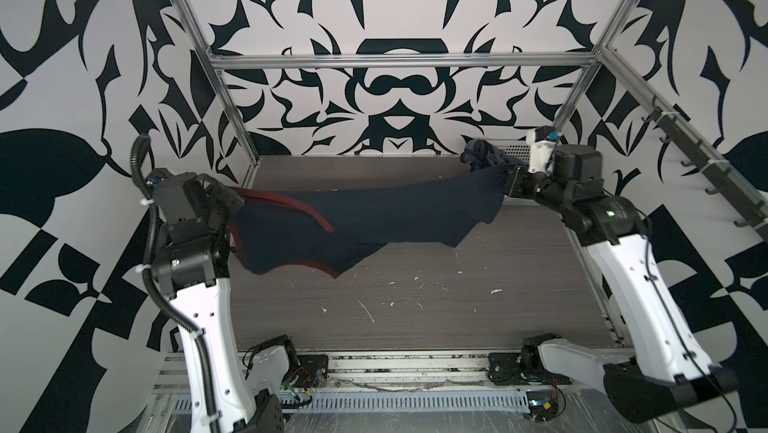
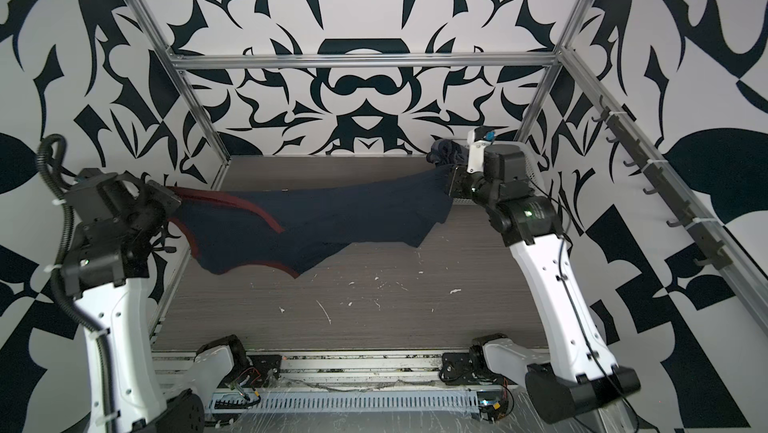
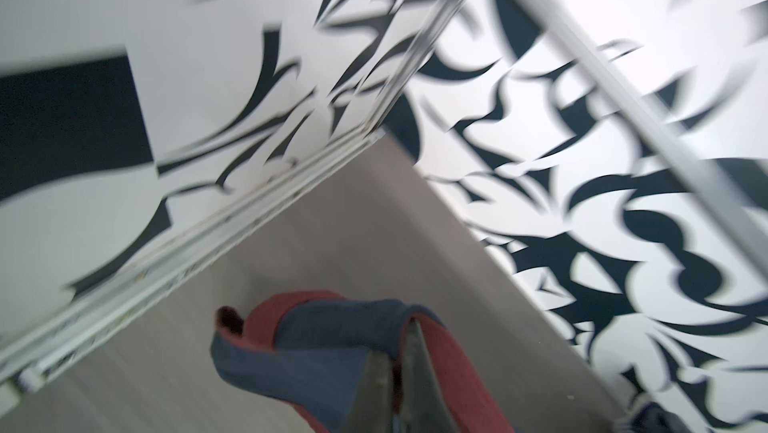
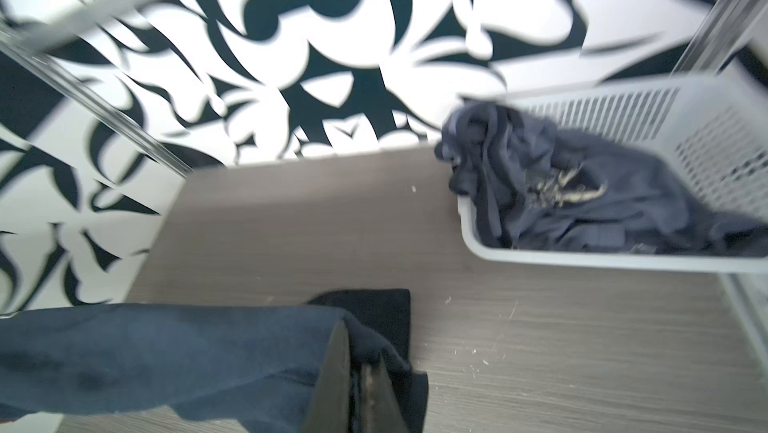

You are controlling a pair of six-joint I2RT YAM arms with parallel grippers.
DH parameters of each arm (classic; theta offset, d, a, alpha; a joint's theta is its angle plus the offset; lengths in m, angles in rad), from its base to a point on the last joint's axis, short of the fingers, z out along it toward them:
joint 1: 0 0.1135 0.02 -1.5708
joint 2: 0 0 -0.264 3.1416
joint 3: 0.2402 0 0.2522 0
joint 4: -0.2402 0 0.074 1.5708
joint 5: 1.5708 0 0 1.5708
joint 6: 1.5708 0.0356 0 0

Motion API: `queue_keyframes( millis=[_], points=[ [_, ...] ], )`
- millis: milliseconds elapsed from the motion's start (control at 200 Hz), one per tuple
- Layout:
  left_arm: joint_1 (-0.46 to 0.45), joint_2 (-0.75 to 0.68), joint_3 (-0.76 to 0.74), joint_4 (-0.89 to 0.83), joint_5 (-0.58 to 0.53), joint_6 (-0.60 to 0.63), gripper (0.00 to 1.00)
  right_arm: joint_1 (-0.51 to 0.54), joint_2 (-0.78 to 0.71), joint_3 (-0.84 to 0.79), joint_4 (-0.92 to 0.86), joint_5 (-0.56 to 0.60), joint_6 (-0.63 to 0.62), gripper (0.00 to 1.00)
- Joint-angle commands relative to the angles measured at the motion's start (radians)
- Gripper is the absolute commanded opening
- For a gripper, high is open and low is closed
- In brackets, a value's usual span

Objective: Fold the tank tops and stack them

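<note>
The tank top is hanging in midair. I need to lower my left gripper to the grey wood tabletop below it next and let go of the red-trimmed end there.
The dark navy tank top (image 1: 374, 219) (image 2: 324, 219) with dark-red trim hangs stretched above the table between both grippers, its lower edge sagging toward the wood. My left gripper (image 1: 232, 202) (image 3: 405, 352) is shut on the red-trimmed end (image 3: 324, 347). My right gripper (image 1: 505, 183) (image 4: 359, 356) is shut on the plain navy end (image 4: 166, 347). The slate-blue tank top (image 4: 582, 202) (image 1: 484, 156) lies crumpled in the white basket, part of it draped over the rim, with a pale graphic showing.
The white perforated basket (image 4: 706, 119) (image 2: 530, 165) stands at the table's far right corner, just behind my right arm. The grey wood table (image 1: 415, 306) is fenced by aluminium frame posts (image 1: 232, 110) and patterned walls.
</note>
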Motion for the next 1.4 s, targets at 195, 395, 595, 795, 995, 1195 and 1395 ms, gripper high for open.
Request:
queue_keyframes(
  millis=[195,395,595,795,995,1195,1395],
  points=[
    [0.008,-0.208,0.269,-0.073,0.088,0.080,0.00,-0.003,-0.205,0.318,-0.082,-0.026,-0.022,0.00],
    [0.008,-0.248,0.300,-0.101,-0.012,0.074,0.00,-0.003,-0.205,0.469,-0.145,0.070,-0.022,0.00],
    [0.008,-0.143,0.076,-0.131,-0.032,0.028,0.00,-0.003,-0.141,0.289,-0.082,0.123,-0.028,0.00],
    [0.008,0.058,-0.267,-0.035,0.095,-0.065,0.00,-0.002,-0.055,-0.151,0.136,0.042,0.032,0.00],
    [0.001,0.321,-0.475,0.210,0.144,-0.175,0.00,-0.003,0.217,-0.464,0.438,0.019,0.092,0.00],
    [-0.016,0.589,-0.446,0.332,0.140,-0.169,0.01,-0.002,0.491,-0.395,0.543,0.011,0.103,0.00],
    [-0.018,0.739,-0.330,0.255,0.047,-0.140,0.20,-0.002,0.642,-0.235,0.499,0.032,0.090,0.00]
  ],
)
